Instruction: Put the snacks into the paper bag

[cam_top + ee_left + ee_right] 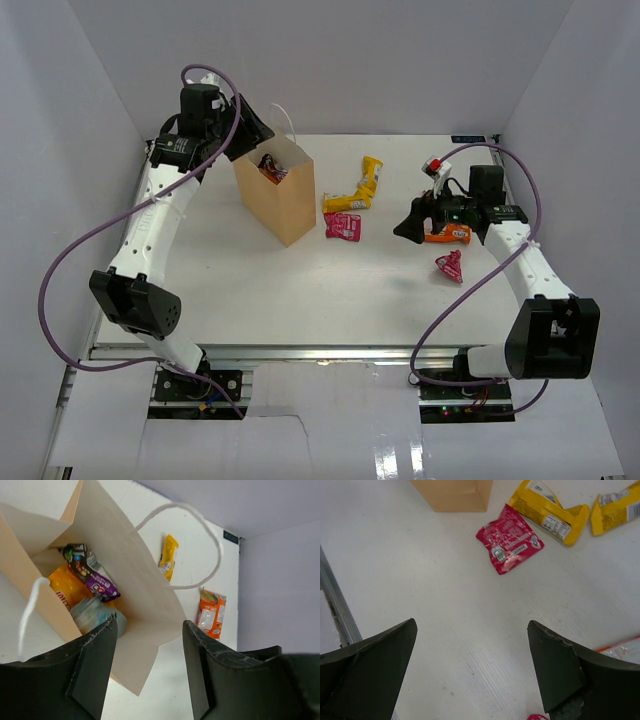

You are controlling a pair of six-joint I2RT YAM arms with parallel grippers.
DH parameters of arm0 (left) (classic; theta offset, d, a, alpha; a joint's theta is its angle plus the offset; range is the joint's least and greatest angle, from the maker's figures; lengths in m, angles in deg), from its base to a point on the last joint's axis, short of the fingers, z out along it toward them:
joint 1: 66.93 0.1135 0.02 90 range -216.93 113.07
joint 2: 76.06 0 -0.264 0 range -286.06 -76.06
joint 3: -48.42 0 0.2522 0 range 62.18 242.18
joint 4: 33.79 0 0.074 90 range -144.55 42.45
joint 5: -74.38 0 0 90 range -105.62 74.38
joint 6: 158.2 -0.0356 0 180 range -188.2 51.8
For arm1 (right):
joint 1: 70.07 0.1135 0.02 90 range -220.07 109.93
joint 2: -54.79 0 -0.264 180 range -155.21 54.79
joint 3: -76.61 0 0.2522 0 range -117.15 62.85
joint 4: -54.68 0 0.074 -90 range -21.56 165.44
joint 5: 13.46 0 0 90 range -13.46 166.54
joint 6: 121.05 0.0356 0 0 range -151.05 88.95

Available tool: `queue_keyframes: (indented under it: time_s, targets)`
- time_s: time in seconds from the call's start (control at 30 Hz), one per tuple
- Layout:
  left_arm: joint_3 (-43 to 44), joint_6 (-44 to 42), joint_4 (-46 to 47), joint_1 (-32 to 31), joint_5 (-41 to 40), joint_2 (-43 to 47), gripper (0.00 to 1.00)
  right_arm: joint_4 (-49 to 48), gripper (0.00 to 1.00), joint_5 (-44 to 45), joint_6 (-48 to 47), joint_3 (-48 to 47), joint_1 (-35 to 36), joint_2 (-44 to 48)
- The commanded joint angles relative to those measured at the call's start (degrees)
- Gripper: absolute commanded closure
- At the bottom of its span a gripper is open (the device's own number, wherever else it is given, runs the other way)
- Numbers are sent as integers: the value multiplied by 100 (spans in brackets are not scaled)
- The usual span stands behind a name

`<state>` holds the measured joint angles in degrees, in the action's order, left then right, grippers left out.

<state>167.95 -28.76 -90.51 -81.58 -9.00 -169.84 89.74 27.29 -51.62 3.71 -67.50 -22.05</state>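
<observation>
The open fingers are over bare table, so I will next turn my right gripper toward the right in the top view and down onto the near part of the orange packet.
The tan paper bag (280, 195) stands upright at the back left, its top open. In the left wrist view the bag (145, 595) holds a dark brown packet (90, 572), an orange packet (67, 592) and a pale bluish one (95, 612). My left gripper (250, 125) hovers open and empty over the bag's mouth (150, 630). On the table lie two yellow packets (371, 172) (346, 202), a pink packet (343, 226), an orange packet (447, 235) and a small pink one (450, 266). My right gripper (412, 225) is open and empty above bare table (472, 630), right of the pink packet (510, 539).
A small red and white thing (434, 166) sits on my right arm, by the gripper. White walls close the table on three sides. The bag's white loop handle (200, 530) arches over its far rim. A metal rail (337, 605) runs along the table's near edge.
</observation>
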Motion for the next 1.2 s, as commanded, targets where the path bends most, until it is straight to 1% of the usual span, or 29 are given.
queue_keyframes:
  time_s: [0.0,0.03,0.07,0.13,0.17,0.23,0.27,0.3,0.33,0.37,0.4,0.43,0.47,0.5,0.53,0.57,0.6,0.67,0.7,0.73,0.8,0.83,0.87,0.93,1.03,1.07,1.17]
  targets:
    - [566,-182,121,-20,129,44,34,129,4,887,166,-326,-37,-138]
    - [750,-278,147,-20,199,9,34,155,4,1144,264,-370,-37,-182]
    - [812,-314,191,-20,339,9,34,164,4,1790,378,-397,-37,-261]
    - [874,-419,349,-20,463,70,33,164,4,2531,791,-467,-37,-332]
    - [840,-541,428,-20,577,218,33,155,4,3335,940,-476,-37,-384]
    - [647,-691,674,-20,561,482,31,155,4,4052,1275,-459,-46,-428]
    - [289,-840,762,-20,473,857,27,164,4,4534,1337,-441,-46,-472]
    - [59,-894,893,-20,133,1087,23,155,4,4721,1355,-371,-55,-490]
    - [-204,-955,956,-20,-62,1342,17,155,4,4863,1372,-345,-89,-499]
    - [-798,-1078,1034,-20,-255,1901,15,155,4,4890,1372,-327,-125,-534]
    - [-1126,-1114,1166,-20,-440,2203,12,164,3,4890,1381,-327,-160,-569]
    - [-1451,-1140,1228,-20,-850,2502,9,164,4,4890,1459,-353,-212,-604]
    - [-2098,-1158,1281,-11,-1002,2800,3,147,3,5038,1538,-379,-387,-700]
    - [-2401,-1123,1334,-11,-1126,3352,2,146,4,5014,1609,-423,-441,-788]
    - [-2700,-1088,1334,-11,-1284,3609,2,146,3,4996,1688,-580,-528,-876]
    - [-3277,-1044,1325,-11,-1320,3847,2,138,4,4978,1802,-669,-547,-1094]
    - [-3561,-931,1317,-11,-1320,4284,2,138,3,4891,1855,-765,-547,-1210]
    - [-4089,-790,1221,-11,-1303,4639,2,59,3,4680,2013,-1037,-512,-1542]
    - [-4535,-623,1176,-20,-1268,4928,2,32,3,4758,2057,-1143,-407,-1693]
    - [-4740,-535,1150,-11,-1163,5044,2,76,3,5141,2188,-1423,-337,-2007]
    - [-5301,-298,1062,-11,-1092,5298,2,259,2,5469,2286,-1784,-266,-2395]
    - [-5478,-88,1062,-11,-1048,5561,2,409,2,5592,2330,-1995,-39,-2797]
    - [-5637,10,1062,-11,-996,5694,2,723,2,5680,2400,-2380,6,-2976]
    - [-6049,264,1053,-11,-986,6071,2,893,3,5725,2506,-2602,42,-3318]
    - [-6384,441,1018,-11,-969,6345,2,631,3,6102,2576,-2463,156,-3381]
    - [-6429,511,992,-11,-960,6441,2,552,3,6373,2568,-2410,200,-3399]
    - [-6535,608,956,-11,-951,6477,2,296,4,6779,2498,-2208,384,-3469]
